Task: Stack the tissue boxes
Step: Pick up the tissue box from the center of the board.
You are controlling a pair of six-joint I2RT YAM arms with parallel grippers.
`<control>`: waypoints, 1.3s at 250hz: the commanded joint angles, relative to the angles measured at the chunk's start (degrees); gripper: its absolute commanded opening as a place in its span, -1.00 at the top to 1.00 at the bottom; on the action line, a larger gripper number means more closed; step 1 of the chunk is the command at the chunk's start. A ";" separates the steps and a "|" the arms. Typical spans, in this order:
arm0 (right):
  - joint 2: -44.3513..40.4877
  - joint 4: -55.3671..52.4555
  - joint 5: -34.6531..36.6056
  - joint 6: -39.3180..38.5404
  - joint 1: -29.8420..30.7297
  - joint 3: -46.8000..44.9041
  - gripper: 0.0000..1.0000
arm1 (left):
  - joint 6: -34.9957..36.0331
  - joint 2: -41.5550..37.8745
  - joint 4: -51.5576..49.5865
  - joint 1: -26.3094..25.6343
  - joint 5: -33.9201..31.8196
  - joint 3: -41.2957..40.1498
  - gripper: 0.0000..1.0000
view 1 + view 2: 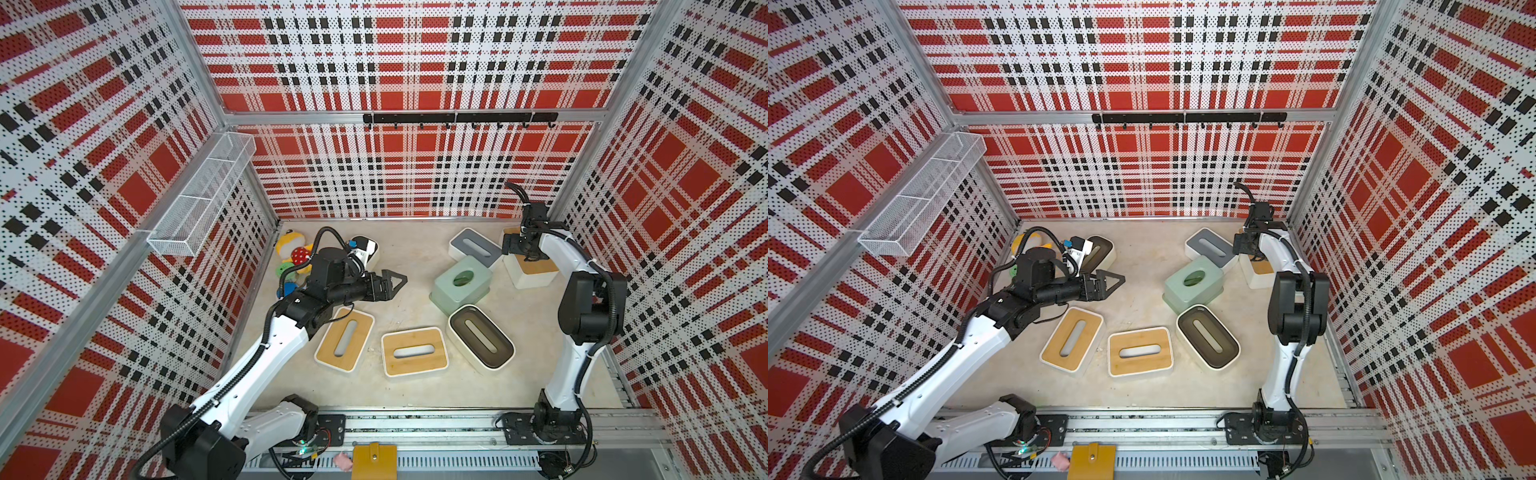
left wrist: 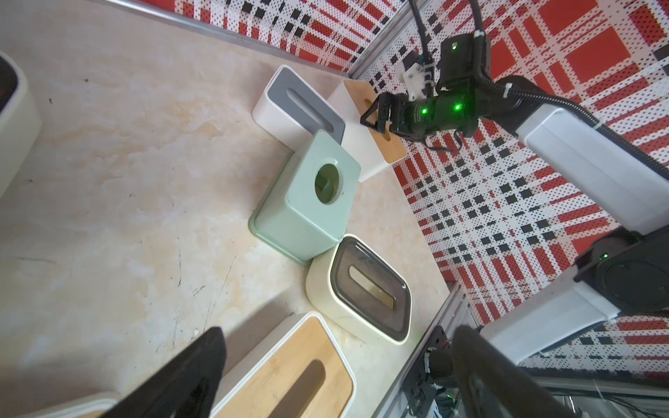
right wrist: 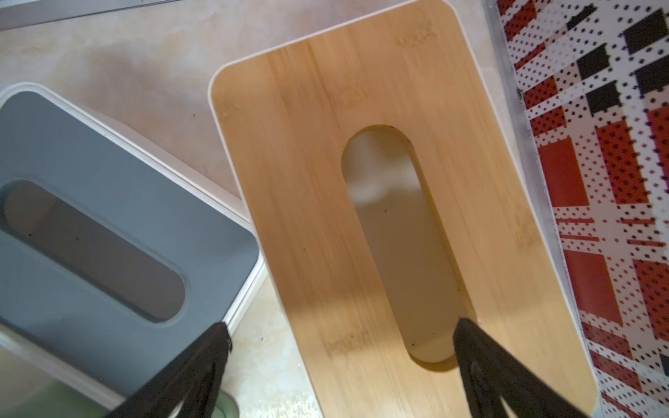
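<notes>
The right gripper moves down onto the wood lid's strip (image 3: 338, 292) beside the grey-lidded box next. One fingertip goes into the lid's slot, because the open slot gives it room.
Several tissue boxes lie on the beige floor in both top views: two wood-lidded ones (image 1: 344, 338) (image 1: 414, 351) at the front, an olive-lidded one (image 1: 482, 343), a mint-green one (image 1: 461, 282), a grey-lidded one (image 1: 473, 247) and a wood-lidded one (image 1: 534, 270) at the back right. Another olive-lidded box (image 1: 1100, 251) sits behind my left arm. My left gripper (image 1: 395, 282) (image 2: 336, 336) hangs open over bare floor, holding nothing. My right gripper (image 1: 527, 254) (image 3: 340, 327) is open just above the back-right wood lid (image 3: 325, 217), one fingertip (image 3: 467, 336) over its slot, the other over the grey lid's edge (image 3: 108, 173).
A yellow-red plush toy (image 1: 291, 249) with green (image 1: 286, 268) and blue (image 1: 289, 289) discs lies at the back left. A wire basket (image 1: 199, 199) hangs on the left wall, a hook rail (image 1: 457, 118) on the back wall. The arm-base rail (image 1: 415, 424) runs along the front.
</notes>
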 commanded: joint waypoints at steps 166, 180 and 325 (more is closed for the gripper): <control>10.51 -6.41 -2.09 -4.61 -0.74 12.19 -0.34 | -0.92 4.97 9.59 -1.71 0.69 0.81 -0.99; 10.60 -6.32 -2.09 -4.61 -0.74 12.26 -0.28 | -0.93 5.37 9.63 -1.66 0.87 1.21 -0.99; 12.08 -6.16 -3.05 -4.17 -0.75 12.70 -0.06 | -3.52 6.61 11.04 -0.87 -0.98 1.23 -0.99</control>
